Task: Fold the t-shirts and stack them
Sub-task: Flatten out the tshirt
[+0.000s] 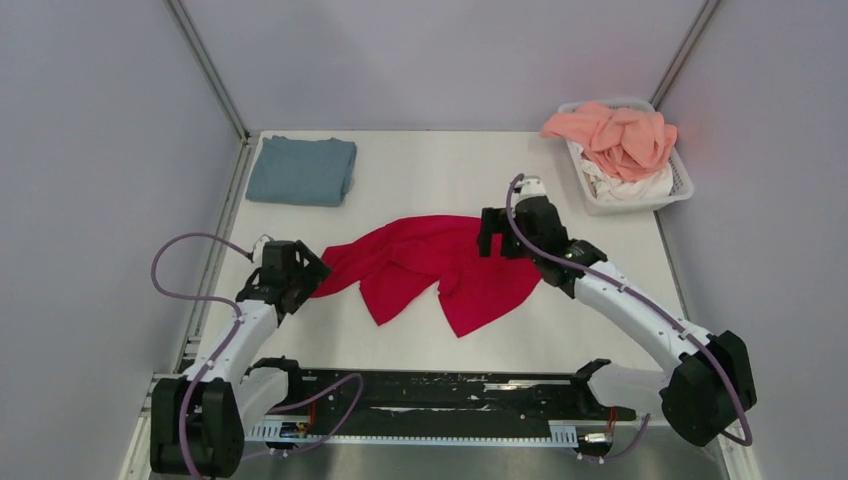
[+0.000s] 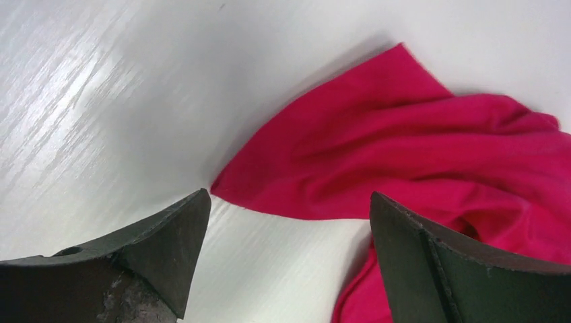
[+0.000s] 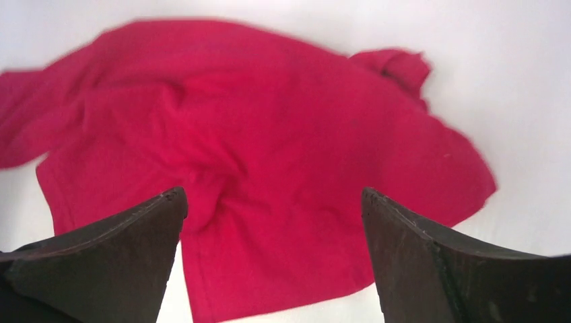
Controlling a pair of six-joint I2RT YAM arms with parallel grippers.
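Note:
The robot's left gripper first needs to go down to get onto the red shirt, onto its narrow end (image 1: 329, 284) (image 2: 284, 190).
A crimson red t-shirt (image 1: 440, 270) lies crumpled in the middle of the table. It also shows in the left wrist view (image 2: 417, 155) and the right wrist view (image 3: 256, 141). A blue-grey t-shirt (image 1: 302, 170) lies folded at the back left. A salmon pink t-shirt (image 1: 615, 135) and a white t-shirt (image 1: 630, 185) sit heaped in the basket. My left gripper (image 1: 312, 275) (image 2: 289, 222) is open and empty at the red shirt's left corner. My right gripper (image 1: 490, 235) (image 3: 273, 215) is open and empty above the red shirt's right side.
A white slatted basket (image 1: 680, 180) stands at the back right corner. Grey walls close the table on three sides. A black rail (image 1: 440, 400) runs along the near edge between the arm bases.

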